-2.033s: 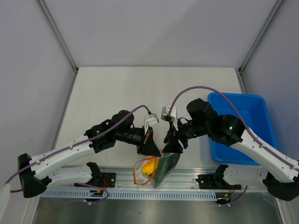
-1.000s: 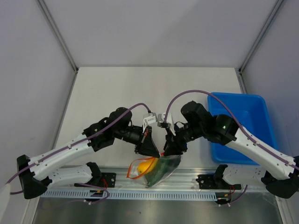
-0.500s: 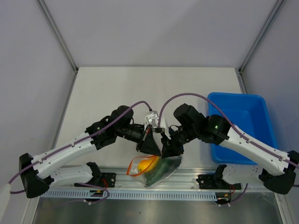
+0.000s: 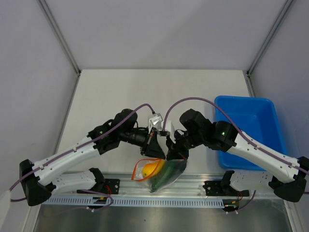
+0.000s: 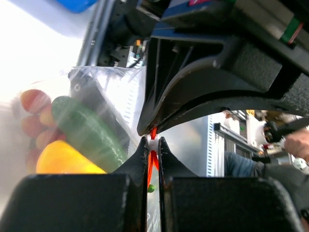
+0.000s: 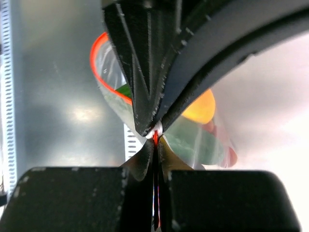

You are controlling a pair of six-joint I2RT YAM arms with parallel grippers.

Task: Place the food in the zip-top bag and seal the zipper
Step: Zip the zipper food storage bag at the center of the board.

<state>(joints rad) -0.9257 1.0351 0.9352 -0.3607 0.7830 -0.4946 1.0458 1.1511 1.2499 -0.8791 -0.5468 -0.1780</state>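
Observation:
Next, my left gripper draws the zipper's slider to the left in the top view, where the zipper's open loop lies, to seal it, then releases.
The zip-top bag point(image 4: 161, 175) hangs between both grippers over the table's near edge. It holds the food: a yellow-orange pepper point(image 4: 150, 168), a long green cucumber point(image 5: 89, 133) and red cherry tomatoes point(image 5: 33, 115). My left gripper point(image 5: 153, 143) is shut on the orange-red zipper point(image 5: 152, 162) at its white slider tab. My right gripper point(image 6: 156, 141) is shut on the same zipper strip point(image 6: 155, 137), tip to tip with the left one. To the left of the grip the zipper point(image 4: 136, 170) bows out in an open loop. From above, the left gripper point(image 4: 157, 151) and right gripper point(image 4: 173, 153) touch.
A blue plastic bin point(image 4: 251, 128) stands at the right, beside the right forearm. The metal rail point(image 4: 193, 186) with the arm bases runs under the hanging bag. White table surface point(image 4: 159, 92) stretches behind the arms.
My right gripper has moved left up against the left gripper and closed on the zipper. The bag has shifted a little left. The left gripper stayed shut.

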